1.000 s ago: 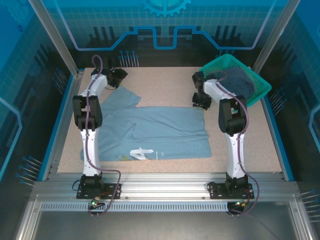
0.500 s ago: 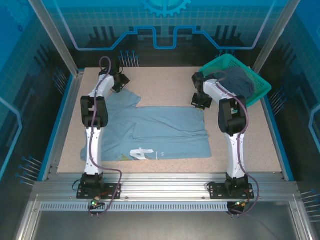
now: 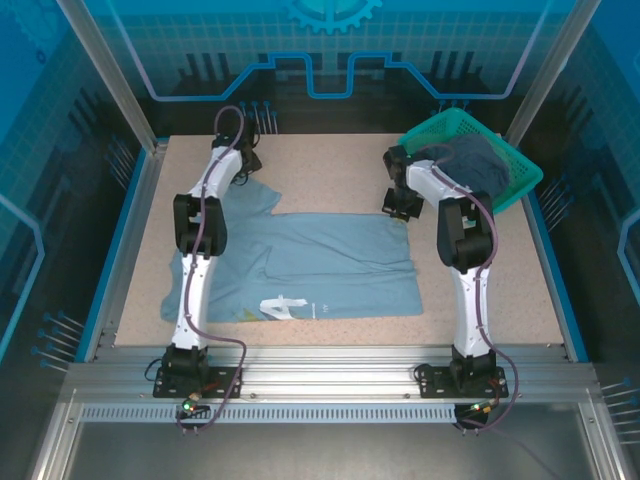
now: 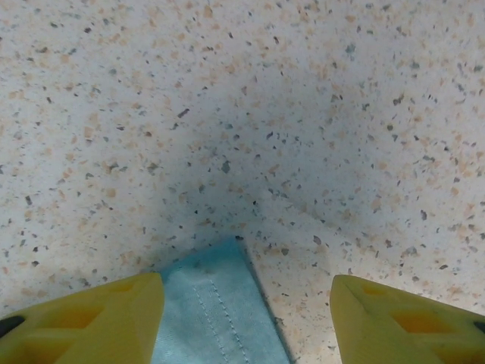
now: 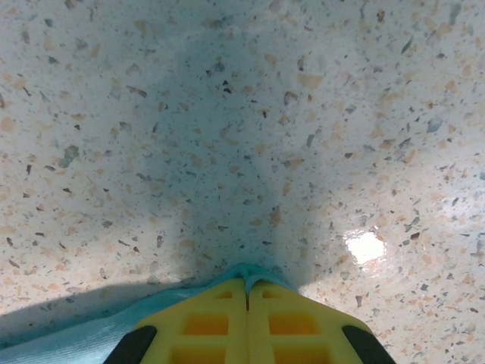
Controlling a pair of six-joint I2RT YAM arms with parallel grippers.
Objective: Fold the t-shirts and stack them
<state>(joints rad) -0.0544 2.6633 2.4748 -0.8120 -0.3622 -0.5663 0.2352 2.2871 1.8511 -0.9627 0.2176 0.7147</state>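
The stitched sleeve corner (image 4: 229, 259) is just below the left gripper, between its spread fingers, so next the left gripper should go down onto that corner and close on the cloth.
A pale blue-grey t-shirt (image 3: 300, 265) with white lettering lies spread flat across the table's middle. My left gripper (image 3: 247, 162) hovers at the far tip of the shirt's upper-left sleeve. In the left wrist view its yellow fingers (image 4: 83, 318) stand open, and the stitched sleeve corner (image 4: 216, 311) lies between them, nearer the left one. My right gripper (image 3: 403, 205) sits at the shirt's far right corner. In the right wrist view it (image 5: 247, 292) is shut, with a small fold of the pale cloth (image 5: 254, 271) pinched at its tips. A darker slate t-shirt (image 3: 478, 160) lies bunched in the basket.
The teal-green mesh basket (image 3: 440, 125) stands tilted at the table's back right corner, just behind my right arm. Speckled tabletop (image 3: 330, 165) lies bare behind the shirt and to its right. Blue side rails (image 3: 120, 240) border the table.
My left arm has swung right, bringing its open gripper over the sleeve tip. My right gripper has closed on the shirt's far right corner.
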